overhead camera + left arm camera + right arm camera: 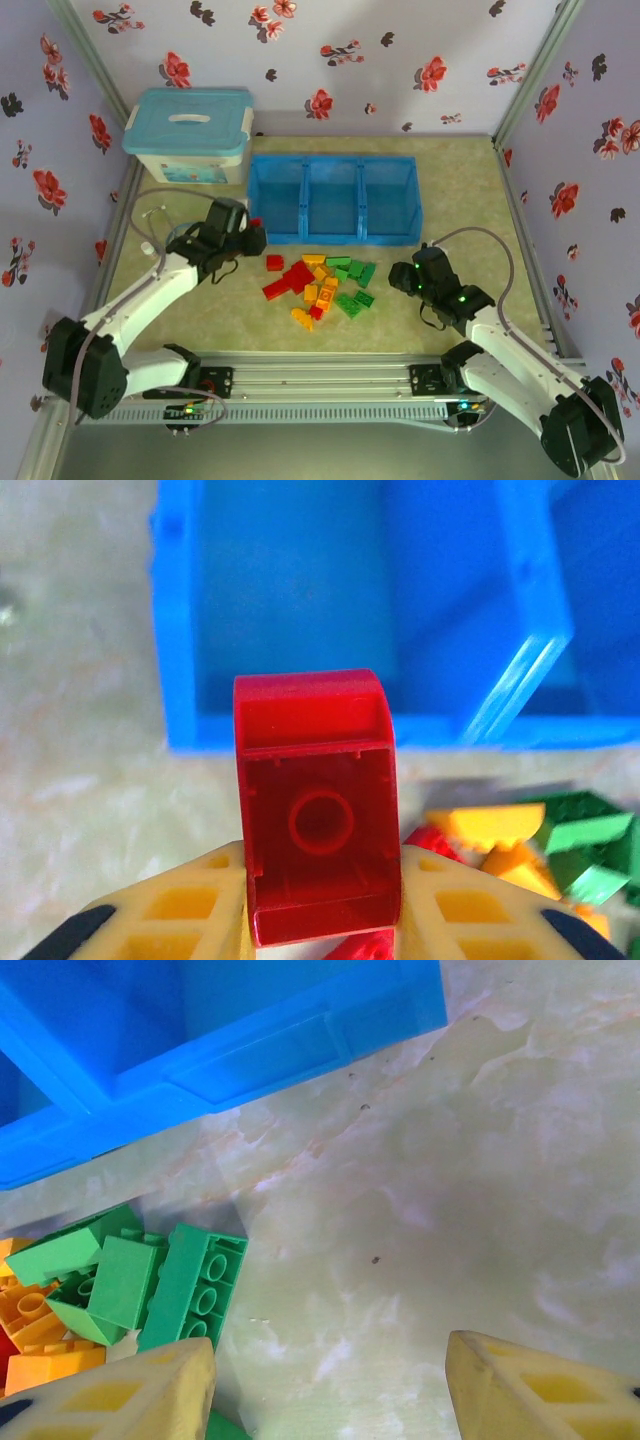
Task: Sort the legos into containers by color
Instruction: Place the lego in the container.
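Observation:
The red lego (315, 805) goes outward next: the robot's left hand will carry it over the near side of the tray's empty section nearest the storage box (295, 595) and let go of it there.
My left gripper (318, 900) is shut on a red lego (315, 805), its hollow underside facing the camera, held just short of the blue tray's left compartment (290, 580). From above, that gripper (252, 232) hangs beside the tray's front left corner (262, 235). A pile of red, orange-yellow and green legos (320, 285) lies on the table in front of the tray. My right gripper (398, 278) stands open at the pile's right edge. In the right wrist view its fingers (120, 1390) straddle bare table, with green legos (195, 1285) just left of them.
A pale-blue lidded storage box (188, 135) with a white handle stands at the back left, beside the tray. Flowered walls close in the table on three sides. The tray's three compartments (334, 195) look empty from above.

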